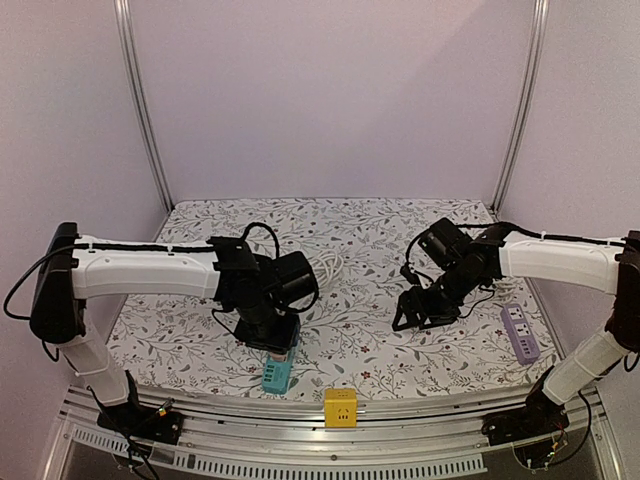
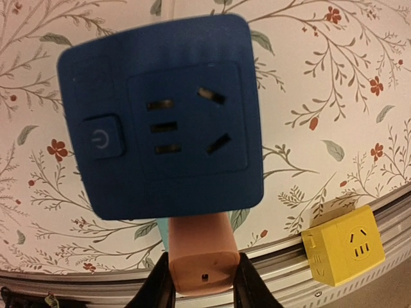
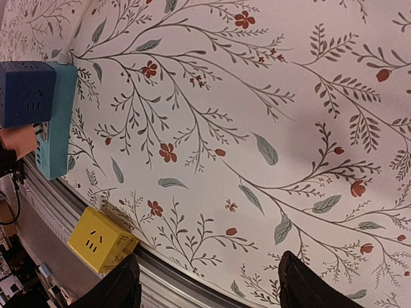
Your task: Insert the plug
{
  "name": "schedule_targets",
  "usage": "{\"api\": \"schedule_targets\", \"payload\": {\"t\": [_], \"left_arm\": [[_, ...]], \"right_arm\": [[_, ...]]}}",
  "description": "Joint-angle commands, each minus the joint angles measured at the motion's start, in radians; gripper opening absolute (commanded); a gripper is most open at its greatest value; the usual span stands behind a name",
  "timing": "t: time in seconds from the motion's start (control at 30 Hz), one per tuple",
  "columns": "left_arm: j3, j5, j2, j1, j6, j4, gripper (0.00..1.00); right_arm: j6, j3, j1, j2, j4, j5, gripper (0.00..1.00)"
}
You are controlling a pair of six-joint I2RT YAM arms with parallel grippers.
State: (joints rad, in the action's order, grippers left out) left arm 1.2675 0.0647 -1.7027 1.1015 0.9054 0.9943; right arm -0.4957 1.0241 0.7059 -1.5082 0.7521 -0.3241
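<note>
The power strip lies below my left gripper. My gripper will next move down to seat the salmon-pink plug body [image 2: 200,253] in the teal power strip [image 2: 163,232] and release it.
My left gripper [image 2: 202,282] is shut on a salmon-pink plug body [image 2: 200,253], with one black finger on each side of it. A dark blue cube socket [image 2: 160,115] with a power button covers the pink piece's far end, and I cannot tell how the two meet. A teal power strip [image 2: 163,229] peeks out beneath them. In the top view the left gripper [image 1: 268,335] hangs over the teal strip [image 1: 277,375] near the front edge. My right gripper [image 1: 420,312] stands open over the cloth to the right, nothing between its fingers [image 3: 122,285].
A yellow cube socket [image 1: 340,407] sits on the metal rail at the front edge and also shows as the yellow cube [image 2: 343,245] [image 3: 99,239]. A purple power strip [image 1: 520,332] lies at the right. A white cable [image 1: 330,268] is coiled behind the left arm.
</note>
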Motion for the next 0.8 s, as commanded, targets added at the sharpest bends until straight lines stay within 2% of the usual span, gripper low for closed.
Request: {"api": "schedule_targets", "payload": {"t": [0.0, 0.27, 0.77], "left_arm": [[-0.008, -0.021, -0.03, 0.01, 0.004, 0.058, 0.0], [0.004, -0.056, -0.052, 0.001, 0.01, 0.005, 0.0], [0.0, -0.084, -0.045, -0.006, 0.023, 0.016, 0.0]], "right_arm": [[0.001, 0.019, 0.002, -0.009, 0.012, -0.001, 0.72], [0.006, 0.018, 0.002, -0.021, 0.011, -0.006, 0.73], [-0.001, -0.01, 0.001, -0.021, -0.006, -0.01, 0.73]]}}
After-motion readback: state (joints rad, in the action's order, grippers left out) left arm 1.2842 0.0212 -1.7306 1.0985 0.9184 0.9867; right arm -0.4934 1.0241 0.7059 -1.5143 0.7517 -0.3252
